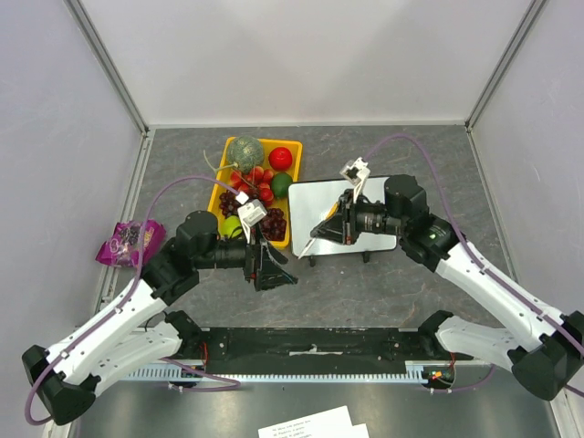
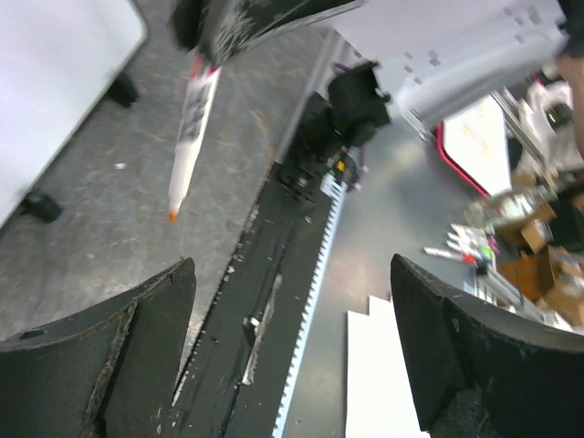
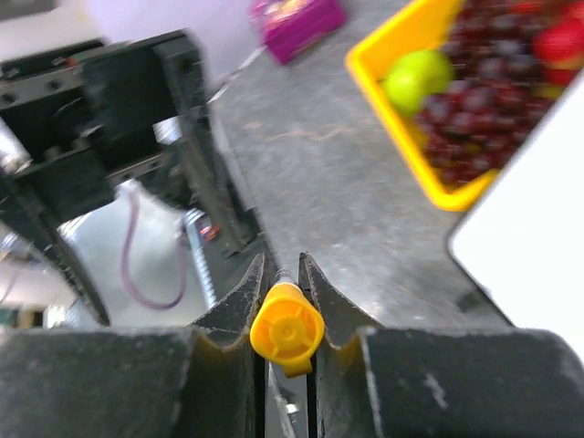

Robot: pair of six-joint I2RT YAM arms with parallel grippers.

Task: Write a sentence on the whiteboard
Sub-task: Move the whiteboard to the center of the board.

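Observation:
My left gripper turns downward and lowers toward the right in the top view onto the whiteboard's black foot nearest the tray next, since it juts beyond the whiteboard's edge.
The whiteboard [image 1: 319,196] stands on its two black feet mid-table, right of the yellow tray. Its visible surface is blank; no orange sentence shows. My right gripper [image 1: 327,228] is shut on a white marker [image 1: 317,239] and holds it tilted over the board's near left corner, tip above the table. In the right wrist view the jaws [image 3: 281,265] clamp the marker's yellow-orange end [image 3: 286,328]. The left wrist view shows the marker [image 2: 187,137] with its orange tip, off the board [image 2: 55,82]. My left gripper [image 1: 276,271] is open and empty, left of the board; it also shows in its own wrist view [image 2: 292,310].
A yellow tray [image 1: 224,182] of fruit lies left of the board. A purple packet [image 1: 130,242] sits at the left wall. A black rail [image 1: 301,351] runs along the near edge, with white paper sheets [image 1: 310,424] beyond it. Enclosure walls stand on three sides.

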